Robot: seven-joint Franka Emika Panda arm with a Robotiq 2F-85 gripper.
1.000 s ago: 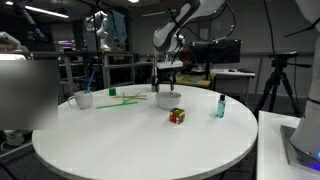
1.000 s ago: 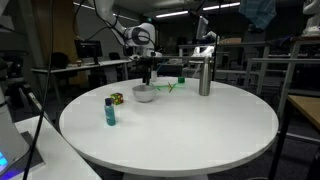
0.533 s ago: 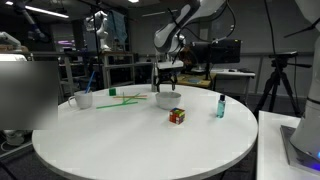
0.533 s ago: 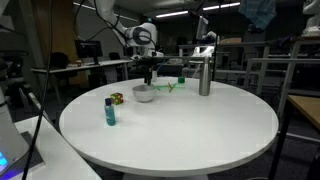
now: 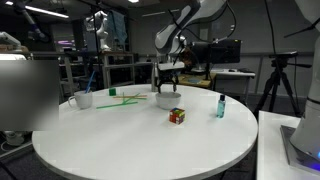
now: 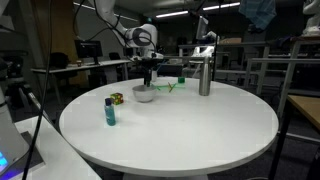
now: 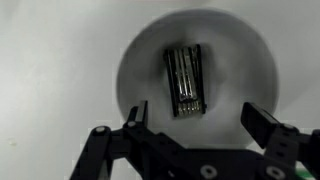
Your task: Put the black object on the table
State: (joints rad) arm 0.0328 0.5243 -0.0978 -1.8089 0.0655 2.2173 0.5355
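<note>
My open fingers still hang short of the black object's long sides. My gripper moves down into the white bowl [image 5: 164, 99] to either side of them next.
In the wrist view the black object [image 7: 184, 81], a small ribbed black block, lies inside the white bowl [image 7: 240, 60]. My gripper [image 7: 199, 118] hangs straight above the bowl, open and empty, with one finger on each side of the object and short of it. In both exterior views the gripper [image 5: 166, 81] [image 6: 149, 76] hovers just over the bowl [image 5: 164, 99] [image 6: 144, 94], which stands on the far side of the round white table [image 5: 140, 145] [image 6: 190, 130]. The object is hidden inside the bowl in these views.
A multicoloured cube [image 5: 177, 116] [image 6: 116, 99] and a teal bottle [image 5: 220, 105] [image 6: 110, 111] stand near the bowl. A white cup [image 5: 84, 99] and green sticks [image 5: 125, 97] lie further along. A tall metal cylinder [image 6: 204, 75] stands on the table.
</note>
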